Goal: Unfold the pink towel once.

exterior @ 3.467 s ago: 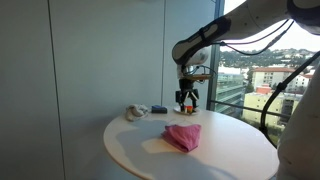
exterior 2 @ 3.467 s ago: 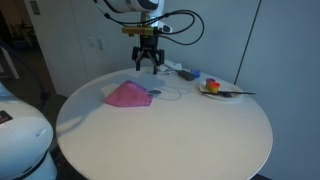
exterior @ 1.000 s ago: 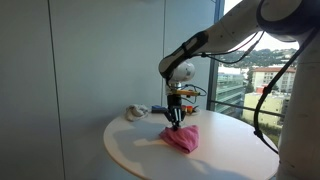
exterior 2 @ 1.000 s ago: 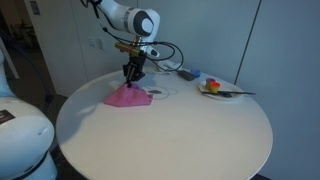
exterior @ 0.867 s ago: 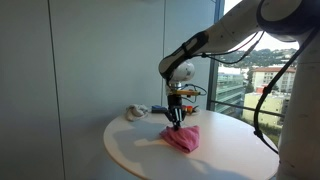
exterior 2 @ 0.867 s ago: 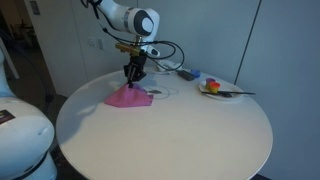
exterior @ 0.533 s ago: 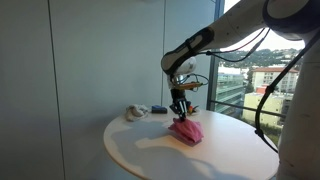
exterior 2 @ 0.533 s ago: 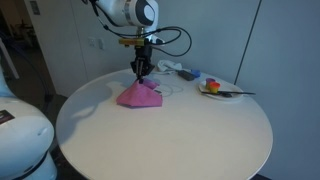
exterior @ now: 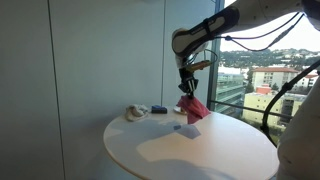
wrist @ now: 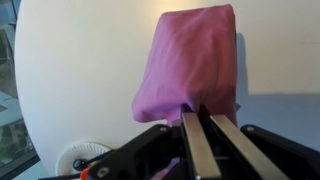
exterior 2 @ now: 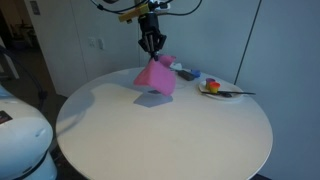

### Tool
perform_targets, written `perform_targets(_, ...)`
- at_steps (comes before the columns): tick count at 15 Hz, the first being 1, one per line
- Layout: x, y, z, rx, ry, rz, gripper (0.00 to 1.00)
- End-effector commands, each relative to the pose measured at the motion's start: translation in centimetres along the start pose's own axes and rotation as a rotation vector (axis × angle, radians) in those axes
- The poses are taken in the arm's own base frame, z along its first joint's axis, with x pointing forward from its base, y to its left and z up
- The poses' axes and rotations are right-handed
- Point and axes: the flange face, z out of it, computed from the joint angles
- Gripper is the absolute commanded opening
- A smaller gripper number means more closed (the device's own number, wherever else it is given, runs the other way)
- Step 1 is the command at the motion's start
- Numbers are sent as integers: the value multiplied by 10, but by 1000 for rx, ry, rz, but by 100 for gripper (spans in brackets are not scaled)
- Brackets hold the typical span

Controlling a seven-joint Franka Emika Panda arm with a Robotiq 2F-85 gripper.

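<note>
My gripper next moves out and down toward bare tabletop short of the dark block to release the towel (exterior: 193, 109), since it hangs clear of the table.
The pink towel (exterior: 193, 109) (exterior 2: 155, 74) hangs in the air above the round white table (exterior: 150, 150) (exterior 2: 160, 130), clear of the tabletop, with a shadow under it. My gripper (exterior: 186, 90) (exterior 2: 150, 47) is shut on the towel's top edge and holds it up. In the wrist view the towel (wrist: 190, 60) droops away from the shut fingers (wrist: 190, 135), which pinch a fold of the cloth.
A white plate (exterior 2: 218, 92) with small coloured items sits at the table's far side, next to black cutlery and small objects (exterior 2: 185, 72). A white item and a dark block (exterior: 140, 111) lie near the table's back edge. A window stands behind the table.
The gripper has risen well above the table and moved sideways, lifting the pink towel off the surface; half a second ago the towel still rested on the table.
</note>
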Motion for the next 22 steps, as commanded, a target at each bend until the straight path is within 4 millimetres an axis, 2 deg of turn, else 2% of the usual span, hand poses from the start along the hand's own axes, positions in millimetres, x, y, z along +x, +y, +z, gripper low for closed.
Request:
perform_targets(1,1,-6,-14,-32,155,-117,7)
perform_targets(3,5,-15,-7,-99,205,-183,7)
perform_targets(5,7,-24,8,-141,225,-271,7)
perform_targets(8,9,-37,30,-82,340,-363,7)
perform_targets(9,8,-42,35,-70,377,-395,34)
perform_targets(11,5,-46,42,-50,454,-451,40)
perform_targets(15,0,-50,45,15,590,-561,69)
perform_targets(19,2,-63,50,185,585,-721,97)
perform_targets(22,9,-73,62,266,428,-822,100)
